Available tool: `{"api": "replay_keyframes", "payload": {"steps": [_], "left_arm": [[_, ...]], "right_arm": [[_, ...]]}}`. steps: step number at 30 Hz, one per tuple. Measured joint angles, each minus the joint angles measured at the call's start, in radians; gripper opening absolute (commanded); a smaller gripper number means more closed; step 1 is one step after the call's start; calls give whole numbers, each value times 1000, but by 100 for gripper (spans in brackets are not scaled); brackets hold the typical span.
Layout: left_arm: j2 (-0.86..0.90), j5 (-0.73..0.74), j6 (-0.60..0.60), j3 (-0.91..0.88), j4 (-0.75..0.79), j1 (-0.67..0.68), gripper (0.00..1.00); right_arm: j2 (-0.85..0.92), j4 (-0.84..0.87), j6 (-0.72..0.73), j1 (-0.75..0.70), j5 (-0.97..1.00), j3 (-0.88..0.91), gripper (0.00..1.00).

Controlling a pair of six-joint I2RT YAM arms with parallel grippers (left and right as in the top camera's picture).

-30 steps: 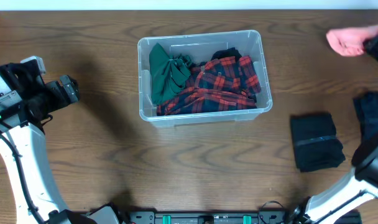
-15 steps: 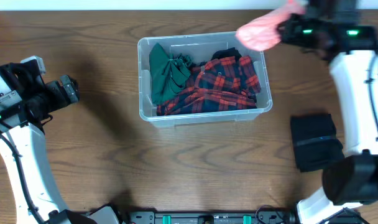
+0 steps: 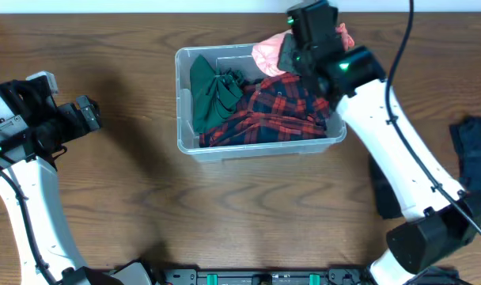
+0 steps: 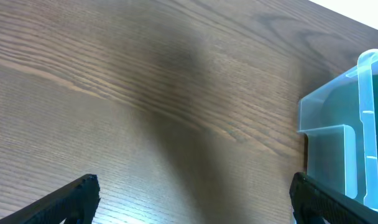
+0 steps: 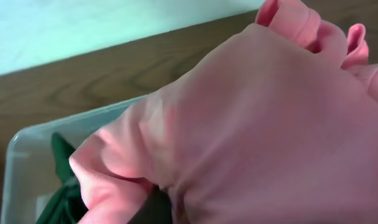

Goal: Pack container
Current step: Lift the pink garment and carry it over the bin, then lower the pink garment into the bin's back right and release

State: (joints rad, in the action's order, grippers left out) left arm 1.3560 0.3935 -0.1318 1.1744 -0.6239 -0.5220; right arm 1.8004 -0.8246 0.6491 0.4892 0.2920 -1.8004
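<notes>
The pink garment's end hangs over the container's rim, so my right gripper will next move down toward the green cloth (image 3: 214, 93), into the container's back part (image 3: 250, 63), to let go of the pink garment there.
The clear plastic container (image 3: 185, 138) stands at the table's middle and holds a green cloth (image 3: 214, 93) and a red plaid shirt (image 3: 284, 111). Its corner shows in the left wrist view (image 4: 357, 118) and the right wrist view (image 5: 21, 149). My right gripper (image 3: 292, 55) is shut on a pink garment (image 3: 267, 52) and holds it over the container's back right part. The garment fills the right wrist view (image 5: 257, 124) and hides the fingers. My left gripper (image 4: 192, 199) is open and empty above bare table, left of the container, also in the overhead view (image 3: 86, 117).
A folded black garment (image 3: 379, 190) lies right of the container, partly behind my right arm. A dark blue garment (image 3: 474, 146) lies at the right edge. The table's back edge runs along the top of the overhead view.
My right gripper has carried the pink garment from the far right of the table leftward to over the container. The left arm has not moved.
</notes>
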Motion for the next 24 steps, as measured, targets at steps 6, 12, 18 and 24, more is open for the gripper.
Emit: {"api": "replay_keyframes", "payload": {"steps": [6, 12, 18, 24], "left_arm": [[0, 0, 0, 0, 0, 0, 98], [0, 0, 0, 0, 0, 0, 98], [0, 0, 0, 0, 0, 0, 98], [0, 0, 0, 0, 0, 0, 98]], "right_arm": [[97, 2, 92, 18, 63, 0, 1], [192, 8, 129, 42, 77, 0, 24], [202, 38, 102, 54, 69, 1, 68], [188, 40, 27, 56, 17, 1, 70]]}}
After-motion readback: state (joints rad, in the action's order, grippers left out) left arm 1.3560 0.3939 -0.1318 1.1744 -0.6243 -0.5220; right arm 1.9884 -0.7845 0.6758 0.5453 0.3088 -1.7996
